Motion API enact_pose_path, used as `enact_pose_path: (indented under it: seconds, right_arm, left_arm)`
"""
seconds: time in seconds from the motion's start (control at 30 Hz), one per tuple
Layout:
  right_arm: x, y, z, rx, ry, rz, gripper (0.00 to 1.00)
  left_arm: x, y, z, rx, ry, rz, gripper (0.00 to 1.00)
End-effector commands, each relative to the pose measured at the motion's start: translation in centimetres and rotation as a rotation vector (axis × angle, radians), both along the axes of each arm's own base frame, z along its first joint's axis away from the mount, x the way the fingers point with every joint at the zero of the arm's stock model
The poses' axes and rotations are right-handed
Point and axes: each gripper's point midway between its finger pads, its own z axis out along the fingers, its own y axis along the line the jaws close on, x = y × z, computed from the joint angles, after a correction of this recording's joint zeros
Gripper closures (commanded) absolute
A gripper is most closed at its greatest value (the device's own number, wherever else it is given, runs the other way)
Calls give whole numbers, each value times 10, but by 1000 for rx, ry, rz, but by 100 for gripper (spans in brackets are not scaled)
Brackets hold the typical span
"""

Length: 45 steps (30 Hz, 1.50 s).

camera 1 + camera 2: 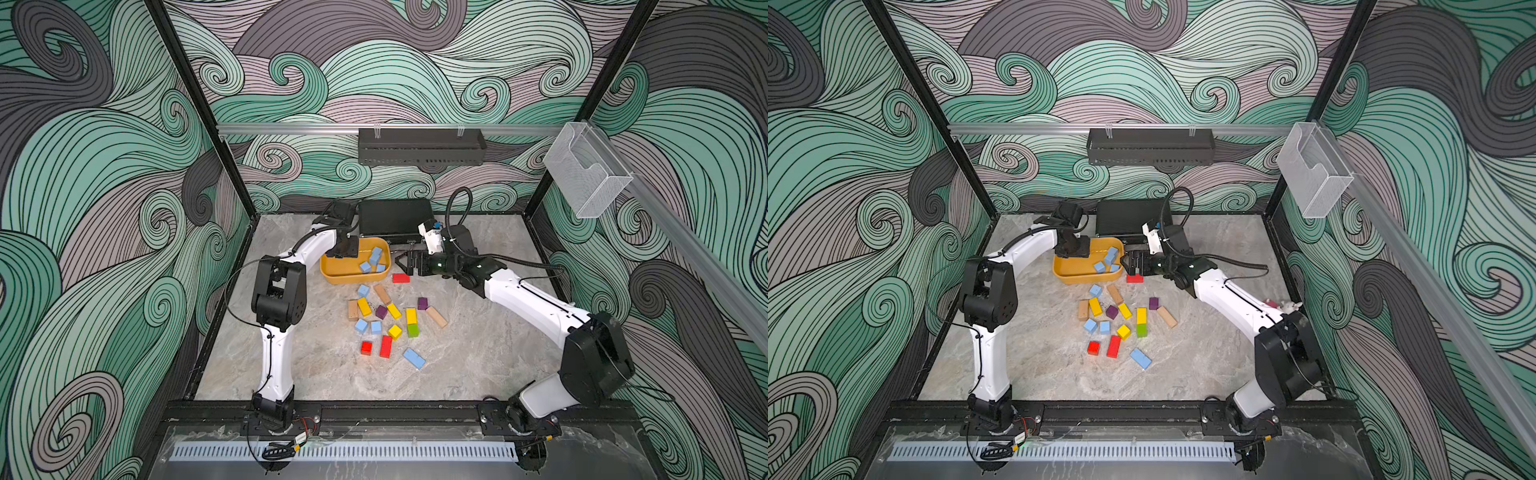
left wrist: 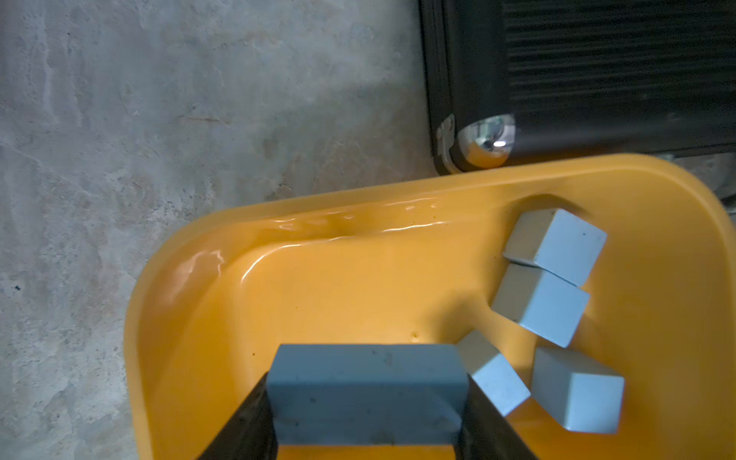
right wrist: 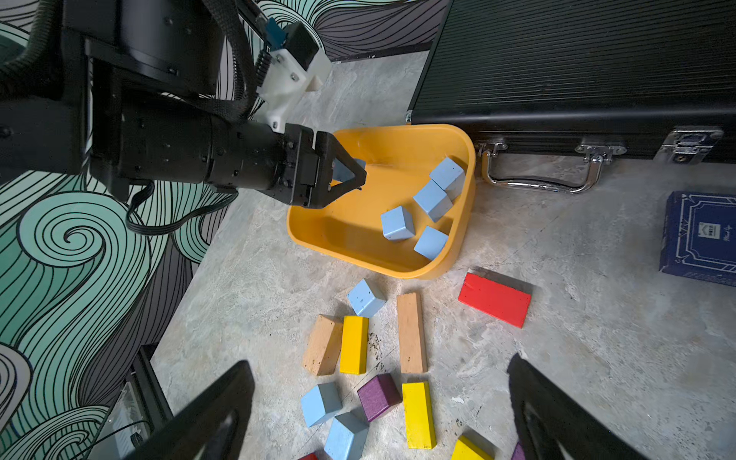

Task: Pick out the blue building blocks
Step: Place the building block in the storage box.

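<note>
The left gripper lowers the long blue building block (image 2: 366,382) onto the tray's bare bottom next and releases it, since that spot lies below, clear of the blue cubes.
My left gripper (image 2: 366,398) is shut on a long blue building block (image 2: 366,382), held across its ends just above the yellow tray (image 2: 358,195). Several blue cubes (image 3: 432,199) lie in the tray's far corner, also seen in a top view (image 1: 376,254). On the table, blue blocks lie loose: one cube (image 1: 363,290) by the tray, two cubes (image 1: 361,325) side by side, and a long brick (image 1: 414,358) nearest the front. My right gripper (image 1: 405,264) is open and empty, hovering beside the tray's right end above the block pile (image 3: 378,370).
Red (image 1: 401,278), yellow (image 1: 364,306), tan (image 1: 436,316), purple (image 1: 422,303) and green (image 1: 412,330) blocks are scattered among the blue ones. A black case (image 1: 395,222) stands right behind the tray. A navy card box (image 3: 701,235) lies right of the tray.
</note>
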Motion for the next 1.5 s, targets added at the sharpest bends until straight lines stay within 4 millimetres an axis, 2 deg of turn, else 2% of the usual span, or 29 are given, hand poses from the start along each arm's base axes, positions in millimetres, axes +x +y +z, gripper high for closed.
enact_pose_path:
  seconds: [0.0,0.13,0.33,0.53,0.77,1.13,1.47]
  right_arm:
    - [5,4,1,0,-2,18,1]
    - [6,7,-2,11,14,24,1]
    - [4,10,-16,12,56,33,1]
    - [2,13,-20,34,78,36,1]
    - [3,12,-27,7,85,37,1]
    - [0,9,-28,-10,92,41,1]
    - [-5,6,-18,-13,72,50,1]
  left_arm:
    - [7,3,-1,-5,5,25,100]
    - [11,6,-15,20,21,32,100]
    - [19,9,-29,31,40,34,100]
    - [23,12,-41,27,54,47,100]
    - [25,16,-52,21,74,60,94]
    - [20,14,-55,-2,95,74,65]
    - [22,10,-33,-34,60,74,36]
